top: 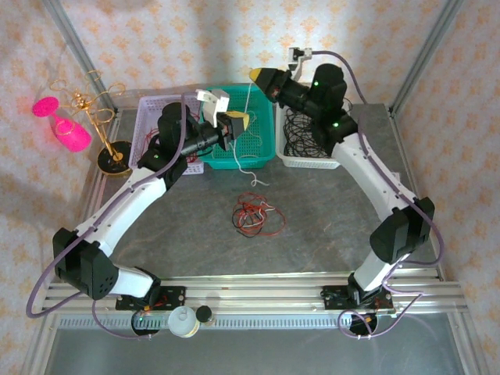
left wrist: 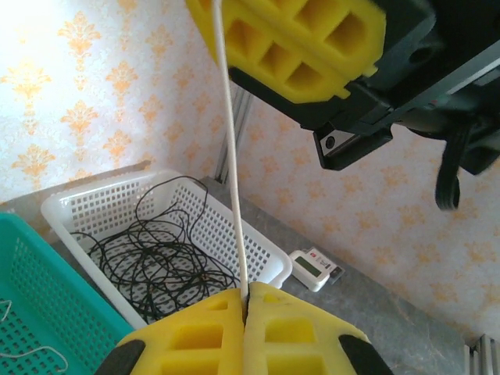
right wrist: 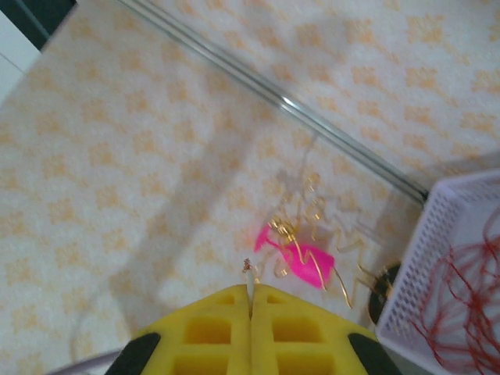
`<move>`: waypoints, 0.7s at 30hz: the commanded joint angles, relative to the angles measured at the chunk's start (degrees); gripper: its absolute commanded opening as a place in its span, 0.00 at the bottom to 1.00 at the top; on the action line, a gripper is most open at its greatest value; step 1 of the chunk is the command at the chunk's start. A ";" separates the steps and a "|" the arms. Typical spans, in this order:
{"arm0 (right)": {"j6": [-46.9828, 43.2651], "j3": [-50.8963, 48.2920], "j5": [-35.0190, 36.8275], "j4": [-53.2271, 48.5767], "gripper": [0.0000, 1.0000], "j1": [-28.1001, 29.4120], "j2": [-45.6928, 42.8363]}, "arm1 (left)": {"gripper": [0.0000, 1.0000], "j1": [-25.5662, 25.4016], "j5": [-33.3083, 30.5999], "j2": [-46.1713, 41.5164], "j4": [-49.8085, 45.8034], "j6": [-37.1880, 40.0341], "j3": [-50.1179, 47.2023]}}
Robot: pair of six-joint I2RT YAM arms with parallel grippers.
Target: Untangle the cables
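I should next move my left gripper outward over the teal basket (top: 262,156) and lower it there to let go of the white cable (top: 248,100), since other white cables are already inside.
A white cable (top: 248,100) is stretched taut between my two grippers above the teal basket (top: 262,156). My right gripper (top: 256,75) is raised at the back and shut on the cable's upper end (right wrist: 250,273), whose bare tip pokes out of the yellow pads. Lower down, my left gripper (top: 241,123) is shut on the same white cable (left wrist: 231,156). The strand's tail hangs down to the table (top: 251,173). A loose knot of red and black cables (top: 254,217) lies mid-table, apart from both grippers.
A white basket (top: 306,160) with black wires stands back right, a lilac basket (top: 148,105) with red wires (right wrist: 461,289) back left. The gold wire stand with pink cups (top: 74,129) is at the far left. A small white device (left wrist: 314,267) lies beyond the white basket.
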 commanded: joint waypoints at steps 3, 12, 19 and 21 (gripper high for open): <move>3.19 -5.51 20.83 17.74 0.02 3.86 -6.26 | 0.00 -1.94 -3.09 -1.54 3.45 -2.98 -2.01; 8.52 -9.47 37.44 18.90 0.10 7.38 -6.31 | 0.00 -2.27 -6.09 -1.78 3.68 -3.21 -2.32; 1.53 -4.07 36.66 14.87 0.15 7.06 -3.66 | 0.00 -2.28 -7.19 -2.36 2.59 -2.47 -2.44; 0.17 -2.69 35.68 12.62 0.15 6.15 -3.34 | 0.00 -2.35 -7.95 -2.30 2.10 -2.20 -1.87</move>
